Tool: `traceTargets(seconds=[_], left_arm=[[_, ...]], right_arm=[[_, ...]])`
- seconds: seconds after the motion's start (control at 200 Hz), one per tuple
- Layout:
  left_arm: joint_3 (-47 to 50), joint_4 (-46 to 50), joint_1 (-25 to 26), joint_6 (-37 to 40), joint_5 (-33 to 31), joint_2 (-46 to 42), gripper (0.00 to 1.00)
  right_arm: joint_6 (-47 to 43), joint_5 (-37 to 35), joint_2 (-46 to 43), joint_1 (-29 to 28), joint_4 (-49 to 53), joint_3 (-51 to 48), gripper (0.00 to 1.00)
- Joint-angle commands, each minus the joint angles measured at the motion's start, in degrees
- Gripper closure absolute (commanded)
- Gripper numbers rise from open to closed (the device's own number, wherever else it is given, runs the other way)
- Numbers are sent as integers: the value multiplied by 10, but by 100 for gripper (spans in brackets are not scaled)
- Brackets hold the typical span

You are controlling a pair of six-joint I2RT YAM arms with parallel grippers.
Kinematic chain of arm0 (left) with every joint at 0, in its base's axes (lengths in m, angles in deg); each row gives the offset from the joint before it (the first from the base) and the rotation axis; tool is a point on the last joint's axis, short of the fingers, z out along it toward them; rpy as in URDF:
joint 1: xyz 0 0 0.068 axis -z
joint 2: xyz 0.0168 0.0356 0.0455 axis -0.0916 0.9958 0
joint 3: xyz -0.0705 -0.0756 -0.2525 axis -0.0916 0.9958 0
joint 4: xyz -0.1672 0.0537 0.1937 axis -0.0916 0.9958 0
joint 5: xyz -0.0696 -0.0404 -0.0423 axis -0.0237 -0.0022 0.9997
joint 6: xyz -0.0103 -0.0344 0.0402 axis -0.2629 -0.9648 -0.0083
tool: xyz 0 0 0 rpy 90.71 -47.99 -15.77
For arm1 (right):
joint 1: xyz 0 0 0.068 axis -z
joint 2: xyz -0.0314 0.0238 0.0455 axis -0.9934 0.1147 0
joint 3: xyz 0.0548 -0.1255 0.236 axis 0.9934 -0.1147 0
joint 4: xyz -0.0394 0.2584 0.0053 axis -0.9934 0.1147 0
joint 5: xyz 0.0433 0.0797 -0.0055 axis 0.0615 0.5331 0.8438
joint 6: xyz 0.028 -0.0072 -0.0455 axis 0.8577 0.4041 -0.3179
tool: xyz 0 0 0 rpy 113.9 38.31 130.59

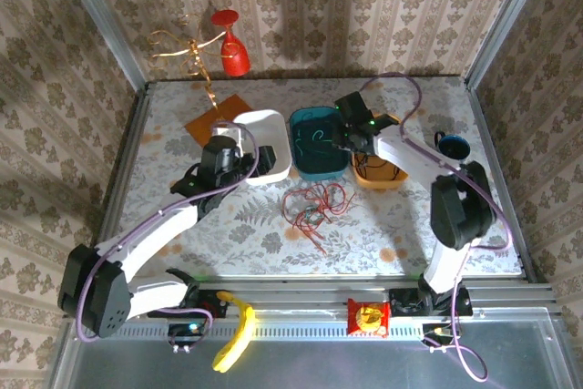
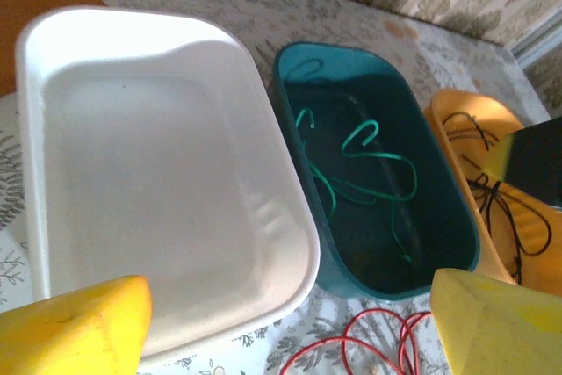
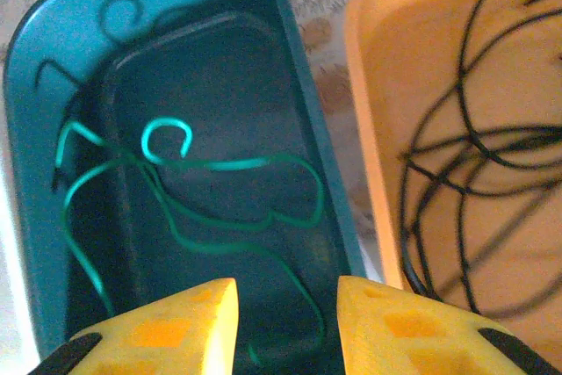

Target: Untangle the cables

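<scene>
Next, my right gripper draws back from the teal bin (image 3: 35, 111) and comes down onto the red tangle for green cable, as that lies below, toward my base.
Red cables (image 1: 314, 205) lie in a loose tangle on the table in front of the bins; their loops (image 2: 369, 349) show below my left gripper (image 2: 290, 331). That gripper is wide open, holds nothing, and hovers at the near edge of the white tray (image 2: 167, 191). A green cable (image 3: 219, 164) lies coiled in the teal bin (image 3: 35, 111). My right gripper (image 3: 288, 322) hangs over that bin with its jaws apart, and the cable lies loose on the bin floor beneath them. Black cables (image 3: 474, 142) rest in the orange bin (image 3: 373, 129).
The white tray (image 1: 260, 143), teal bin (image 1: 301, 166) and orange bin (image 1: 398, 179) stand side by side mid-table. An orange mat (image 1: 217, 116) lies behind the tray and a dark cup (image 1: 453, 145) at the right. A red glass (image 1: 232, 43) hangs upside down on a gold rack at the back.
</scene>
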Motion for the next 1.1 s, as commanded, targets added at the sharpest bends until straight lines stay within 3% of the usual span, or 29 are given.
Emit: traceTargets(seconds=[0.0, 0.105, 0.215, 0.28, 0.335, 0.435, 0.55, 0.845, 1.095], left_arm=[[-22, 39, 24, 38, 34, 24, 16], [-36, 71, 60, 54, 46, 54, 15], [-24, 97, 80, 16, -2, 70, 15], [-10, 100, 79, -12, -14, 74, 15], [-6, 113, 79, -28, -30, 77, 15], [-14, 145, 73, -42, -63, 80, 15], [-30, 188, 71, -42, -98, 84, 15], [-14, 197, 73, -55, -105, 79, 15], [-18, 189, 73, -42, -91, 82, 15]], right_arm=[[-13, 23, -70, -11, -2, -53, 64], [-42, 78, -129, -42, -20, -126, 64], [-95, 161, -163, -99, -30, -184, 63], [-139, 197, -161, -140, -23, -202, 63], [-177, 183, -149, -168, 10, -191, 63], [-202, 223, -113, -180, 32, -178, 63], [-214, 225, -74, -187, 39, -157, 63], [-217, 199, 7, -195, 41, -108, 63], [-240, 157, -8, -192, 74, -125, 63]])
